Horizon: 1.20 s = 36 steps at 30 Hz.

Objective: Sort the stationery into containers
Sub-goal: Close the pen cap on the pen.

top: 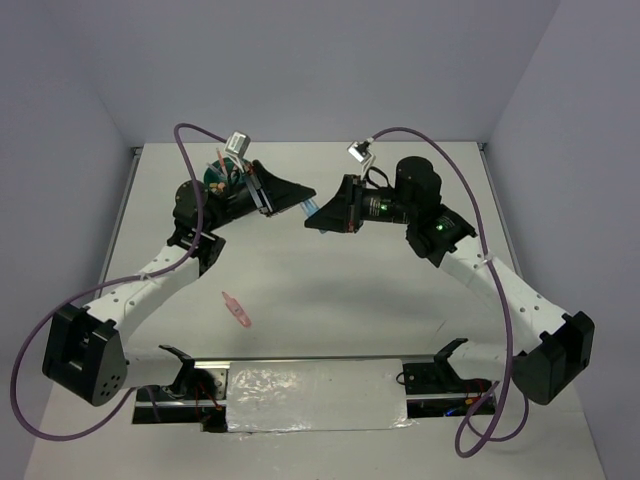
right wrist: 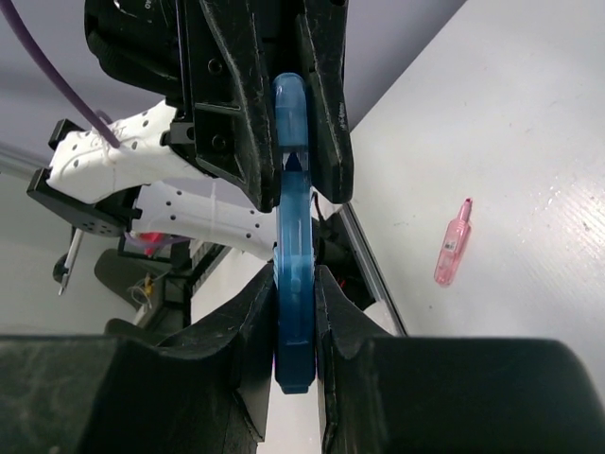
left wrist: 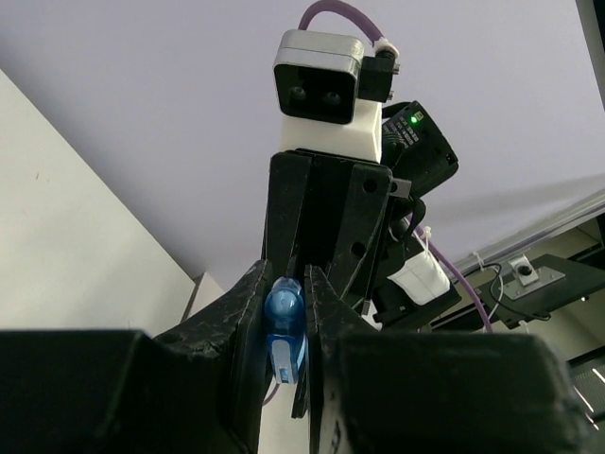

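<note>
I need to swing my left gripper next over the teal organiser (top: 220,178) with pens, below and to its left in the top view, tip the marker down inside and release.
A blue marker (top: 311,206) hangs in mid-air between my two grippers, above the far middle of the table. My left gripper (top: 298,197) is shut on one end of it; in the left wrist view the marker (left wrist: 285,326) sits pinched between my fingers. My right gripper (top: 320,218) is shut on the other end; in the right wrist view the marker (right wrist: 293,274) runs from my jaws up into the left gripper's jaws. A pink marker (top: 237,310) lies on the table near the front left, and also shows in the right wrist view (right wrist: 453,244). The teal organiser (top: 220,178) is mostly hidden behind the left arm.
The white table (top: 330,290) is walled in by pale panels on the left, back and right. A black rail with a foil-covered strip (top: 315,392) runs along the near edge between the arm bases. Purple cables loop over both arms.
</note>
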{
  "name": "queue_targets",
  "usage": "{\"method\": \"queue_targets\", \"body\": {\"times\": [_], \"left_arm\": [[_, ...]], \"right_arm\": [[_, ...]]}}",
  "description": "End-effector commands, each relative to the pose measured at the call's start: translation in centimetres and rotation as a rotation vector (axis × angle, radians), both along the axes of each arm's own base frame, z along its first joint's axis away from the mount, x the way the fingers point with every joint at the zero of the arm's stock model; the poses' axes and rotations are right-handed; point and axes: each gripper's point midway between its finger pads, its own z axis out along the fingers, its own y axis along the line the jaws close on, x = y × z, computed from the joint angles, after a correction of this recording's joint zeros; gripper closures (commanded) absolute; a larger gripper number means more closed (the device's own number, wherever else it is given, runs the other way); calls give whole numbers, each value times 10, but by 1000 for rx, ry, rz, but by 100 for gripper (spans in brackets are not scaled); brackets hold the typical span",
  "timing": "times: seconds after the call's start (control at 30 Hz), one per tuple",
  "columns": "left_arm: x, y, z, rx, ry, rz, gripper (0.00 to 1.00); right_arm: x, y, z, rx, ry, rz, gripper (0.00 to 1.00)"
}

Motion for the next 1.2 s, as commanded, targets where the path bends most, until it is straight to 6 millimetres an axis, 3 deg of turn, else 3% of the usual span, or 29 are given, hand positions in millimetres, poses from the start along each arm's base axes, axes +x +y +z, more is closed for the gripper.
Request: {"method": "queue_targets", "body": {"times": [0.0,0.13,0.17,0.23,0.27,0.33,0.37,0.4,0.5,0.67,0.73,0.87,0.93,0.97,1.03,1.07,1.1,1.17], "left_arm": [[-25,-4,21,-19,-106,-65,100],[-39,-15,12,14,-102,-103,100],[-51,-21,11,15,-109,-140,100],[-62,-28,2,47,-122,-160,100],[-72,-36,-11,85,-82,-192,100],[-84,-40,-25,120,-78,-206,100],[-94,-42,-28,117,-76,-223,100],[-94,-41,-41,128,-47,-210,100],[-93,-29,-46,157,-32,-158,100],[-51,-4,-35,262,-58,25,100],[-37,5,-18,256,-90,53,100],[-12,14,3,277,-121,123,100],[0,20,1,321,-130,165,100],[10,26,12,328,-149,214,100],[31,32,-1,416,-149,264,100],[38,35,12,425,-183,292,100],[54,38,-2,481,-163,325,100],[72,49,-3,536,-162,374,100]], "right_arm": [[14,2,40,67,-86,-50,100],[36,11,75,110,-164,-69,100],[50,19,96,130,-196,-66,100],[59,28,117,148,-222,-35,100],[71,37,135,161,-241,-23,100],[85,48,131,140,-216,-4,100],[85,48,145,155,-245,-4,100],[86,49,143,146,-242,-5,100],[83,49,120,136,-196,11,100],[65,41,68,119,-148,34,93],[57,37,56,114,-141,47,91],[47,31,41,91,-123,44,47],[54,24,30,47,-113,-18,41],[57,20,23,25,-102,-40,38],[69,0,-1,-34,-62,-123,36],[74,-9,-10,-57,-52,-160,35],[77,-20,-25,-98,-13,-200,34],[97,-57,-42,-201,-19,-402,32]]}}
